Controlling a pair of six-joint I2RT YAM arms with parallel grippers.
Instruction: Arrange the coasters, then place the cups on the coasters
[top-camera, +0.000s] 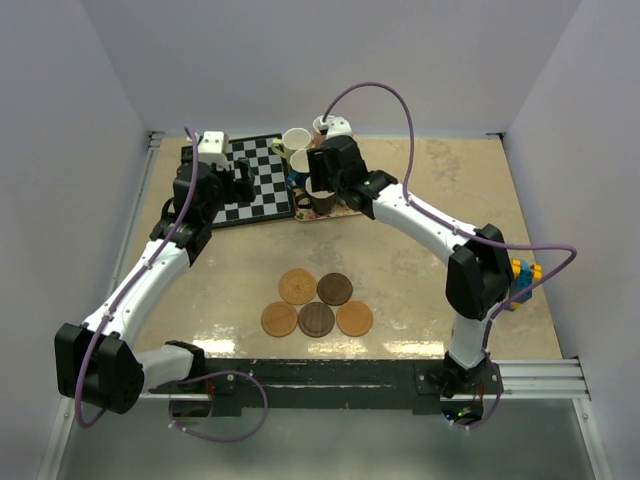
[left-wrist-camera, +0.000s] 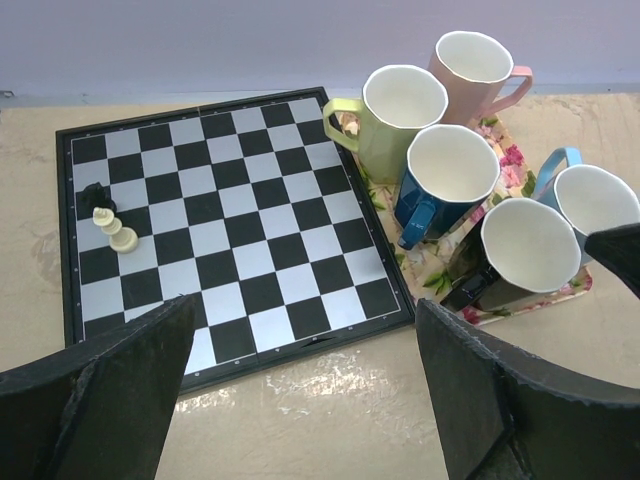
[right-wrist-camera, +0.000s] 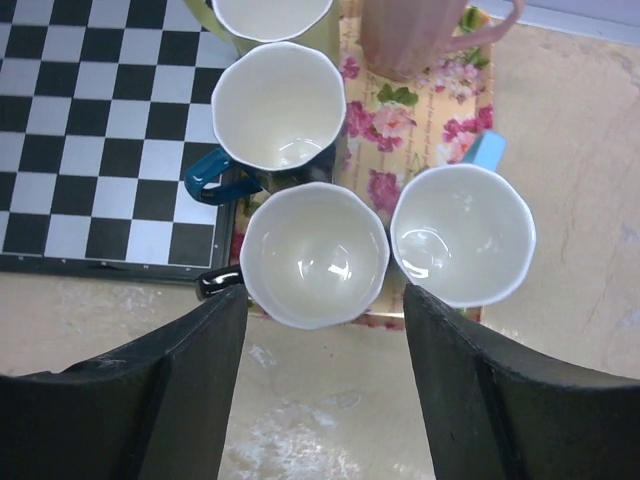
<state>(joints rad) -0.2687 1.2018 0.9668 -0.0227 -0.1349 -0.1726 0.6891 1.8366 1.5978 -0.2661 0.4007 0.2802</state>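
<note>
Next, my right gripper moves down with a turn onto the black cup's rim away from its handle (right-wrist-camera: 371, 212), where tray showing beside it leaves a finger room.
Five round coasters lie in a cluster at the table's middle: orange-brown ones (top-camera: 296, 286) (top-camera: 279, 319) (top-camera: 354, 318) and dark brown ones (top-camera: 334, 288) (top-camera: 316, 319). The cups stand together on a floral tray at the back: black (right-wrist-camera: 313, 255), light blue (right-wrist-camera: 462, 233), dark blue (right-wrist-camera: 277, 105), pink (right-wrist-camera: 410, 35) and yellow-green (left-wrist-camera: 395, 115). My right gripper (right-wrist-camera: 325, 340) is open and empty, hanging just in front of the black cup, its fingertips on either side of the near rim. My left gripper (left-wrist-camera: 305, 390) is open and empty over the near edge of the chessboard.
A black-and-white chessboard (top-camera: 245, 185) lies left of the floral tray (right-wrist-camera: 410, 130), with a few chess pieces (left-wrist-camera: 110, 225) on its left side. Coloured blocks (top-camera: 525, 275) sit by the right arm's elbow. White walls close in the back and sides.
</note>
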